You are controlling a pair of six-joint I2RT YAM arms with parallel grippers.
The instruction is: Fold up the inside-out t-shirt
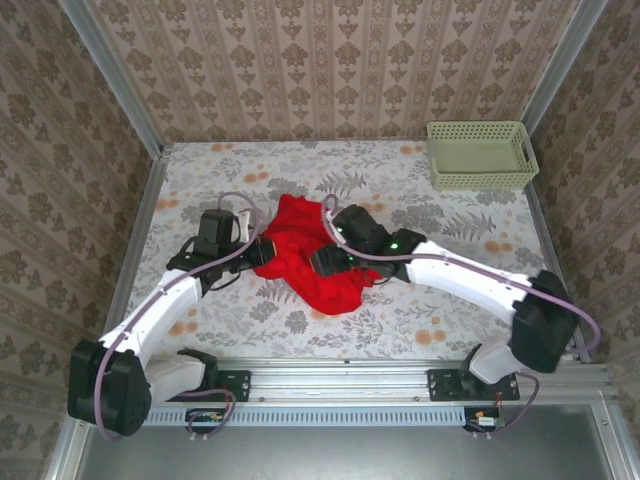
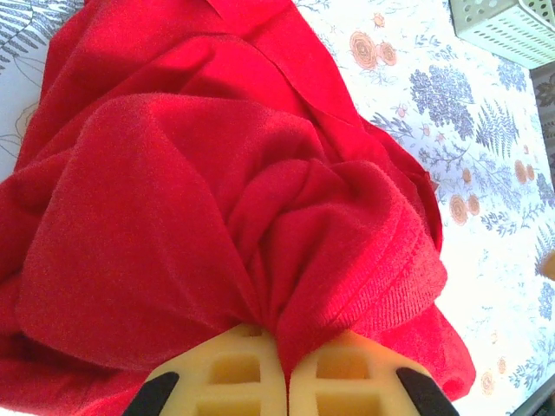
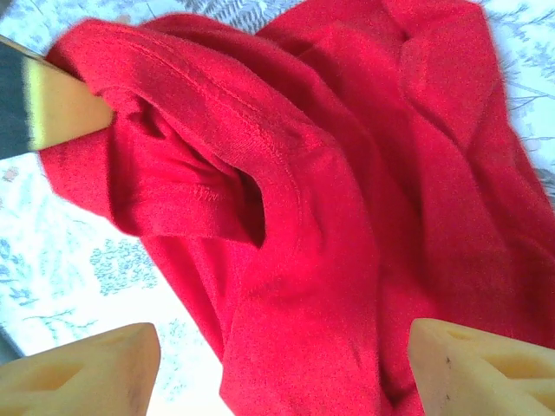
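My left gripper holds the gathered cloth and will next pull it outward over the bare tablecloth beside the far end of the heap and let it go.
The inside-out t-shirt (image 1: 305, 262) is a plain red heap, crumpled in the middle of the table between the two arms. My left gripper (image 1: 258, 250) is at its left edge, shut on a gathered bunch of the red cloth (image 2: 217, 173), which fans out from between the yellow pads (image 2: 234, 373). My right gripper (image 1: 325, 262) hangs over the heap from the right. It is open, with its two pads (image 3: 87, 373) wide apart on either side of the cloth (image 3: 347, 173), which lies loose between them. The left gripper's yellow finger (image 3: 61, 108) holds the cloth's far edge in the right wrist view.
A pale green basket (image 1: 480, 155) stands at the table's back right corner, also visible in the left wrist view as the basket (image 2: 512, 30). The floral tablecloth (image 1: 420, 310) lies bare around the heap. Metal rails and patterned walls border the table.
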